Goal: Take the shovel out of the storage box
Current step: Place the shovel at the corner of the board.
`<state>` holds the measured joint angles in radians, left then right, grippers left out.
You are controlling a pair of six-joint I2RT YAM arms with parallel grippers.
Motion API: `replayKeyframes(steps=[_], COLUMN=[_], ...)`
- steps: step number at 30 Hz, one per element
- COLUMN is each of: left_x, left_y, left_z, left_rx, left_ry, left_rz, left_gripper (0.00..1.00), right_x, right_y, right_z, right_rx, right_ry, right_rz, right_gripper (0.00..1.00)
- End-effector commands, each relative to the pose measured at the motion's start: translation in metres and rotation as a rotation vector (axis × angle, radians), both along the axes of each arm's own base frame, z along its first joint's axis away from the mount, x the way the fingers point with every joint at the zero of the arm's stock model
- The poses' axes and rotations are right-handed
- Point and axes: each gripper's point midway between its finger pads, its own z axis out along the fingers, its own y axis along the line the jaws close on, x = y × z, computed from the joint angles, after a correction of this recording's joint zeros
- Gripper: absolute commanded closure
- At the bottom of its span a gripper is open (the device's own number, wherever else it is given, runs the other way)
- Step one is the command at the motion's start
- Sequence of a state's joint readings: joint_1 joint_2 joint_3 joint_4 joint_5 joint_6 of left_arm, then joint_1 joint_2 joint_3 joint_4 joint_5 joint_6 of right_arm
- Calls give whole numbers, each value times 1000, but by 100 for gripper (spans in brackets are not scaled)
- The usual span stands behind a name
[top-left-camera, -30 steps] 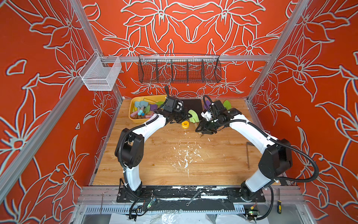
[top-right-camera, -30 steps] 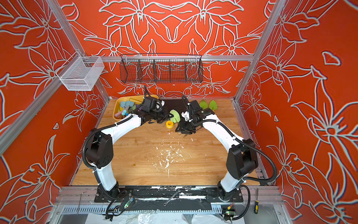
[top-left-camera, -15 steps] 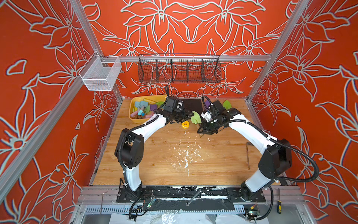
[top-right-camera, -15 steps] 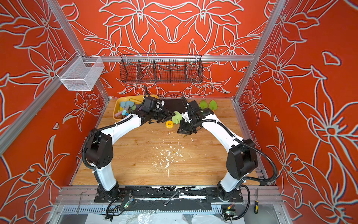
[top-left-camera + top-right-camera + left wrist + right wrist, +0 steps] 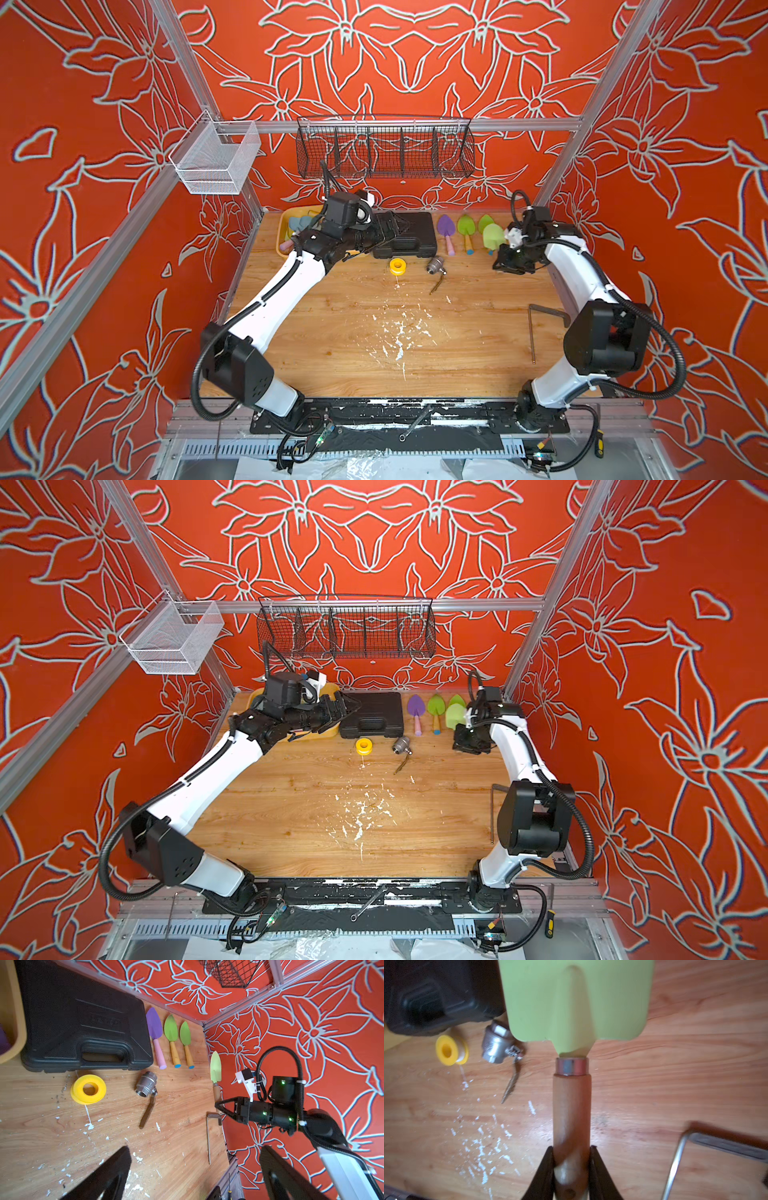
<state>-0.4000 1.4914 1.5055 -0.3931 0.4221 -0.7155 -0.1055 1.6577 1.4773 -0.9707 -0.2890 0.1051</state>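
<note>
I will next use my right gripper to carry the shovel outward, lower it to the bare tabletop (image 5: pixel 504 220) beside the end of the row and let go of the handle there.
My right gripper (image 5: pixel 572 1153) is shut on the wooden handle of a light green shovel (image 5: pixel 575 997), held above the table at the back right. It shows in both top views as the shovel (image 5: pixel 493 237) (image 5: pixel 456 717) and in the left wrist view (image 5: pixel 215 1067). My left gripper (image 5: pixel 195 1167) is open with nothing between its fingers, hovering over the black case near the yellow storage box (image 5: pixel 282 237) at the back left. The left arm hides much of the box. A purple shovel (image 5: pixel 445 226) and two green ones (image 5: pixel 465 226) lie in a row on the table.
A black tool case (image 5: pixel 409 237) lies between the box and the shovel row. In front of it are a yellow tape roll (image 5: pixel 397 266) and a metal valve (image 5: pixel 435 264). A hex key (image 5: pixel 532 328) lies at the right edge. Wire baskets (image 5: pixel 384 147) hang on the back wall.
The left gripper opened and let go of the green shovel. The right arm swung to the right with the shovel, from mid-table to beside the shovel row.
</note>
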Motion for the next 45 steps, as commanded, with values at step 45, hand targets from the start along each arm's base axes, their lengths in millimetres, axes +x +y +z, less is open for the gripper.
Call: replayKeyframes(steps=[45], left_x=[-53], left_y=[78], left_z=[-34], left_rx=[261], left_ry=[51], left_rz=[210], left_gripper=[3], right_x=[185], right_y=[-125], right_z=[-144], right_rx=[-206], right_ry=[38], right_rz=[-1], right_gripper=[90])
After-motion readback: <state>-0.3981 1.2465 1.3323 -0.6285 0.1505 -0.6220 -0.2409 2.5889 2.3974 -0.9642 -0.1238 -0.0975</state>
